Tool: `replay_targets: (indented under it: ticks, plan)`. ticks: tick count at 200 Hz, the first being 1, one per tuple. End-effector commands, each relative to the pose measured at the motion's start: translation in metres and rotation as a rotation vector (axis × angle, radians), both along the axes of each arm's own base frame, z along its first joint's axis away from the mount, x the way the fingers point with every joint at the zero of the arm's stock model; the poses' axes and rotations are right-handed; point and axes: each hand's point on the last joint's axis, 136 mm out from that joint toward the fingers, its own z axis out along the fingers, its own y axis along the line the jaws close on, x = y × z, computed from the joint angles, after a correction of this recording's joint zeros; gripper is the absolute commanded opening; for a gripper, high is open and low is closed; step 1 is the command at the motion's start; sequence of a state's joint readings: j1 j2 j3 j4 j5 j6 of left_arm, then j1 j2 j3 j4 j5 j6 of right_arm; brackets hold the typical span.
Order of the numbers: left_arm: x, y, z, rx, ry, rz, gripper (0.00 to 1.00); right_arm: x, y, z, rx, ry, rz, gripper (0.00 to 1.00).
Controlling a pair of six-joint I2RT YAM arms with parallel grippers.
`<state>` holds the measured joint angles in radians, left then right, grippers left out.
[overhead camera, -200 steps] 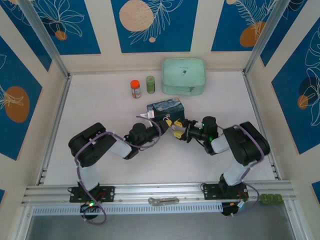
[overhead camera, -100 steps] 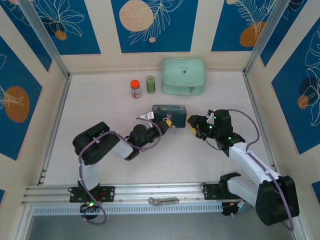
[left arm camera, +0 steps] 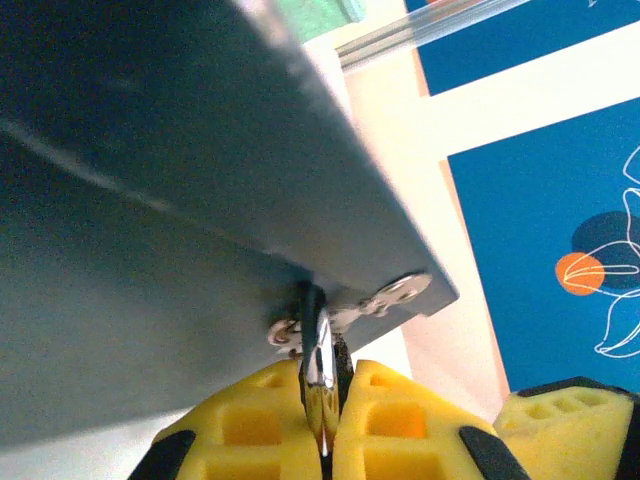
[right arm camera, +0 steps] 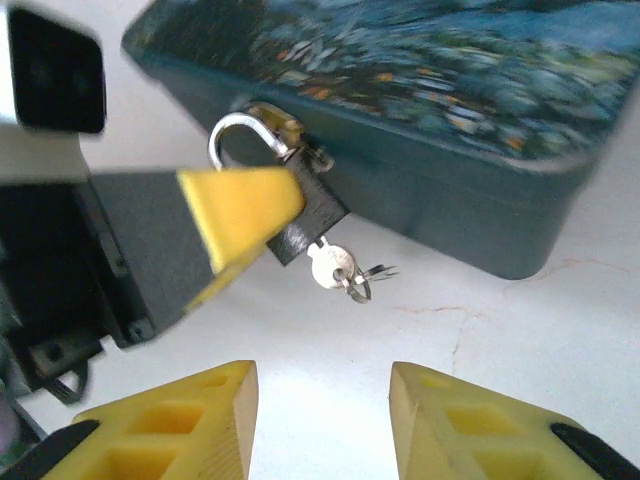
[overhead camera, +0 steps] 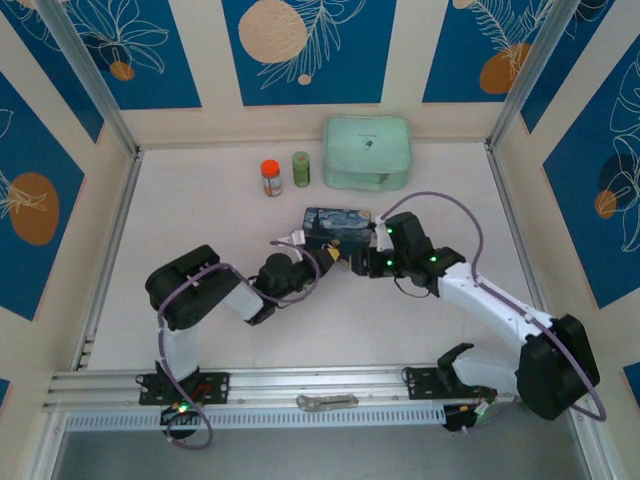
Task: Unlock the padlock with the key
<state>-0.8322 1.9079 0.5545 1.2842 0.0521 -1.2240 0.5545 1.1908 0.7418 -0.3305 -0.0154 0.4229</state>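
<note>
The padlock's [right arm camera: 305,215] shackle hangs on the tin's hasp. My left gripper next lowers the padlock, then opens to release it.
The blue painted tin [overhead camera: 338,225] lies mid-table. On its front hasp [left arm camera: 400,292] hangs the padlock [right arm camera: 305,215], a dark body with a thin metal shackle [right arm camera: 240,135]. My left gripper [overhead camera: 328,256] is shut on the padlock [left arm camera: 318,365], its yellow fingers [left arm camera: 400,420] pressed on both sides. The small silvery key [right arm camera: 332,265] sticks out of the padlock's lower end, with a wire ring [right arm camera: 360,287] hanging from it. My right gripper [right arm camera: 320,420] stands open a short way in front of the key, with nothing between its pads [right arm camera: 200,420]. In the top view the right gripper [overhead camera: 352,263] faces the left one.
An orange-capped jar [overhead camera: 270,178], a green pot [overhead camera: 301,168] and a mint-green case [overhead camera: 367,152] stand at the back. A silvery tool [overhead camera: 325,401] lies on the front rail. Metal frame rails [overhead camera: 110,250] edge the white table on both sides.
The right gripper drew back to the right, then came in again toward the padlock, with its jaws a little narrower. The left gripper kept its hold and barely moved.
</note>
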Motion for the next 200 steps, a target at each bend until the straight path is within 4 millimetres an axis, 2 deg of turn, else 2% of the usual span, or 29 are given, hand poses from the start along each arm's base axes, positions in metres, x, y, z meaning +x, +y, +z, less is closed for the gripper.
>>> replay_targets:
  ticks: [1, 26, 57, 108, 132, 167, 200]
  plan:
    - [-0.002, -0.004, 0.011, -0.072, 0.014, -0.001, 0.0, -0.004, 0.013, -0.005, -0.13, -0.148, 0.199, 0.39]
    - [-0.001, -0.006, 0.013, -0.077, 0.041, 0.0, 0.0, -0.004, 0.023, -0.008, -0.21, -0.232, 0.294, 0.4]
    - [-0.003, -0.008, 0.016, -0.077, 0.062, -0.01, 0.0, 0.004, 0.026, -0.015, -0.275, -0.234, 0.312, 0.41]
    - [-0.007, -0.007, 0.01, -0.075, 0.105, -0.016, 0.0, 0.023, 0.03, -0.027, -0.427, -0.267, 0.32, 0.4]
    - [-0.01, 0.001, -0.01, -0.006, 0.116, -0.003, 0.0, 0.027, 0.03, -0.026, -0.367, -0.218, 0.28, 0.41]
    - [-0.015, 0.016, -0.042, 0.125, 0.147, 0.023, 0.0, 0.024, 0.032, -0.007, -0.196, -0.18, 0.212, 0.46]
    - [-0.016, 0.019, -0.054, 0.189, 0.155, 0.022, 0.01, 0.023, 0.022, 0.015, -0.042, -0.167, 0.108, 0.47]
